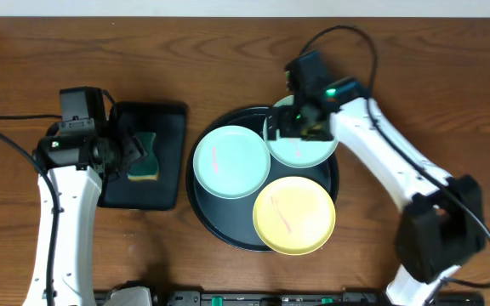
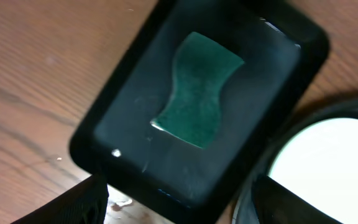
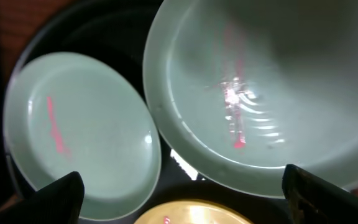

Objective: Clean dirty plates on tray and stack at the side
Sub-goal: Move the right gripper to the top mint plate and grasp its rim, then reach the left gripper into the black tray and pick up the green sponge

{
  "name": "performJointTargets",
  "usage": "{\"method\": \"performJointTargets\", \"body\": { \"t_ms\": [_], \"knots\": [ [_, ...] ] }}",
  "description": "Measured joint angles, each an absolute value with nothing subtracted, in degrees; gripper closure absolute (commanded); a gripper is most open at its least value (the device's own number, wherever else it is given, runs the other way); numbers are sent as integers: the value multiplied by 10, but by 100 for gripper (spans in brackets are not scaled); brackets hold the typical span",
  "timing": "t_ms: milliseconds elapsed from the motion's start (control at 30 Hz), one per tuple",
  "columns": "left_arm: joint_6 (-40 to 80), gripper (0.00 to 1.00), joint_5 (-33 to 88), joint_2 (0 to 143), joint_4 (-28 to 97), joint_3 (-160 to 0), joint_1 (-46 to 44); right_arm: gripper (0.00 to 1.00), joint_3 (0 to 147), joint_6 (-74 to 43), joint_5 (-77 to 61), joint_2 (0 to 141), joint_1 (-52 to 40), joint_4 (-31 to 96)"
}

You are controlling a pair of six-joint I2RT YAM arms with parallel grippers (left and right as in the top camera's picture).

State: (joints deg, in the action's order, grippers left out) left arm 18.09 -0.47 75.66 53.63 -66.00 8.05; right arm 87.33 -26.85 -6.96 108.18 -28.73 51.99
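Observation:
My right gripper comes down toward the left in the overhead view next, onto the other mint-blue plate's facing rim, since it hovers over the far mint-blue plate now.
The round black tray [image 1: 204, 206] holds three plates. One mint-blue plate [image 1: 231, 161] lies at its left, another mint-blue plate [image 1: 300, 146] at its upper right, and the yellow plate [image 1: 294, 215] at the front. Each has a red streak. My right gripper [image 1: 301, 121] hovers open and empty over the upper-right plate. In the right wrist view its fingers [image 3: 194, 196] spread wide above that plate [image 3: 260, 93], the left plate [image 3: 79, 130] and the yellow rim [image 3: 194, 216]. My left gripper [image 1: 132, 153] is open and empty over a green sponge [image 1: 145, 155].
The sponge [image 2: 197, 90] lies in a smaller rectangular black tray [image 2: 117, 99] left of the round tray, and my left fingers [image 2: 176, 208] straddle that tray's near edge. Bare wooden table [image 1: 449, 102] surrounds both trays. The arm bases stand at the front edge.

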Motion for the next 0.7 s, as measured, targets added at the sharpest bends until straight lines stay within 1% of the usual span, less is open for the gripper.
{"method": "performJointTargets", "body": {
  "t_ms": [67, 200, 367, 433, 500, 567, 600, 700],
  "knots": [
    [182, 25, -16, 757, 537, -660, 81, 29, 873, -272, -66, 1093, -304, 514],
    [182, 25, -24, 757, 536, -660, 80, 31, 873, -285, -59, 1100, -333, 493],
    [182, 25, -30, 757, 534, -660, 81, 41, 873, -301, -53, 1120, -362, 473],
    [182, 25, -32, 757, 534, -660, 80, 49, 873, -304, -55, 1142, -369, 476],
    [182, 25, -32, 757, 533, -660, 81, 62, 873, -305, -56, 1165, -374, 484],
    [182, 25, -32, 757, 533, -660, 81, 68, 873, -307, -58, 1183, -375, 489],
    [182, 25, -32, 757, 533, -660, 80, 70, 873, -308, -62, 1187, -375, 490],
    [182, 25, -32, 757, 533, -660, 80, 70, 872, -310, -62, 1190, -376, 492]
  ]
}}
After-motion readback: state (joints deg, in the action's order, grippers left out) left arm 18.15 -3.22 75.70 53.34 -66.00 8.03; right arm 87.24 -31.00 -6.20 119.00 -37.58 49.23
